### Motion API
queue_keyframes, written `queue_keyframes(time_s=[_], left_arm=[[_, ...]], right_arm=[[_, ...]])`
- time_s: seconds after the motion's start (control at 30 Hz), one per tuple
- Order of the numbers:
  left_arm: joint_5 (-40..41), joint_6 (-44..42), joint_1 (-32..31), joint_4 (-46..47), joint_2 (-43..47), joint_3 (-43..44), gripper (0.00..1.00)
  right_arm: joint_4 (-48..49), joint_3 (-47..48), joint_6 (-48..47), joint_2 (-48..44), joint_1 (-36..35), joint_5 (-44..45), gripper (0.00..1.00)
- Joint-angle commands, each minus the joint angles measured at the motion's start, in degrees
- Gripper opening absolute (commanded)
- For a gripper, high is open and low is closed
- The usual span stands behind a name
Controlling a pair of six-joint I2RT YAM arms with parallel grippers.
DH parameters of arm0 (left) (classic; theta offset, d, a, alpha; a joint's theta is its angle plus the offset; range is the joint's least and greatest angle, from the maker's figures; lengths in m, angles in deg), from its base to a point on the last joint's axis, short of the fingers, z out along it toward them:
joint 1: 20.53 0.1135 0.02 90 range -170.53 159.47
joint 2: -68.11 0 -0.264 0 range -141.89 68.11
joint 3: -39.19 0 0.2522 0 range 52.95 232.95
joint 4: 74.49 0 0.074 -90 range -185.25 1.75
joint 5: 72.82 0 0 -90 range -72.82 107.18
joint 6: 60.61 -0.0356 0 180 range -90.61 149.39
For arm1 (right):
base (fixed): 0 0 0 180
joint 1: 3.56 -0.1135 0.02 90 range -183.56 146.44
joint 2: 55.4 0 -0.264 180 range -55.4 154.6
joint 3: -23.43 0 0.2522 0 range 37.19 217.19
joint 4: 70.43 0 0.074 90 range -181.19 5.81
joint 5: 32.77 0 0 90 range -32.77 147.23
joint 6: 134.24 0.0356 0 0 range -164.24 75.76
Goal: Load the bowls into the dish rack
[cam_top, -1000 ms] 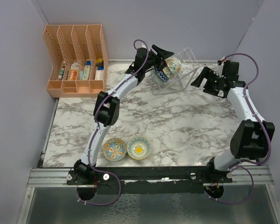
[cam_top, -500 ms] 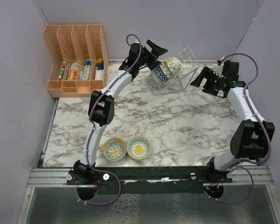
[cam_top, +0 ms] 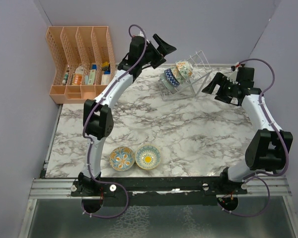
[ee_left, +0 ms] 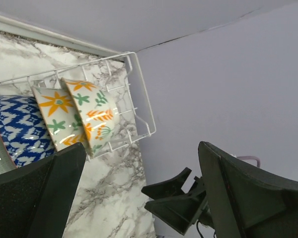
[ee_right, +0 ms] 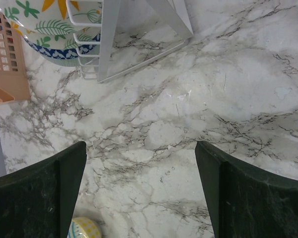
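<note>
The left gripper swings back and lowers next onto the yellow bowl's rim [cam_top: 159, 158] opposite the blue-orange bowl, since that rim lies below and back from it.
The clear wire dish rack [cam_top: 198, 59] stands at the back of the marble table and holds several bowls [cam_top: 176, 73] on edge. The left wrist view shows two floral cream bowls [ee_left: 87, 116] and a blue patterned bowl [ee_left: 15, 129] in the dish rack [ee_left: 139, 94]. A blue-orange bowl [cam_top: 121, 158] and a yellow bowl [cam_top: 148, 156] lie side by side near the front edge. My left gripper [cam_top: 164, 47] [ee_left: 141, 148] hangs open and empty above and left of the rack. To the rack's right, my right gripper [cam_top: 213, 85] [ee_right: 139, 146] is open over bare marble.
An orange slotted file organizer [cam_top: 82, 62] with small items stands at the back left. Purple walls close in the back and both sides. The right wrist view catches the rack's foot [ee_right: 109, 39] and the yellow bowl's edge [ee_right: 84, 229].
My left gripper has opened, let go of the bowl it had in the rack, and drawn back up and to the left. The right arm has barely moved.
</note>
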Motion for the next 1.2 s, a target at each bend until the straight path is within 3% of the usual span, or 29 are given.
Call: queue_keyframes(time_s=[0.0,0.23,0.37,0.6,0.73,0.93,1.17], left_arm=[[-0.1,-6.1,0.4,-1.1,8.4,-2.7,0.99],[-0.1,-17.0,1.0,-4.7,25.7,-21.9,0.99],[0.0,-24.3,-0.3,-11.4,38.2,-34.1,0.99],[10.5,-33.1,-16.2,-29.0,53.4,-47.0,0.96],[12.1,-34.2,-26.3,-32.3,56.3,-53.5,0.89],[23.8,-31.8,-41.0,-34.6,54.2,-60.2,0.86],[29.2,-31.8,-47.3,-27.3,46.0,-65.2,0.84]], right_arm=[[1.4,-0.1,0.4,-2.9,0.3,-1.7,0.9],[1.7,-0.7,1.1,-3.9,0.4,-2.6,0.9],[1.6,-1.0,1.2,-4.5,0.4,-2.3,0.9],[1.6,-2.2,2.1,-5.0,0.4,-2.7,0.9],[2.1,-3.3,3.0,-5.0,0.4,-3.2,0.9],[2.2,-3.9,2.7,-4.9,0.3,-3.7,0.9],[2.0,-5.0,2.5,-5.5,0.4,-4.0,0.9]])
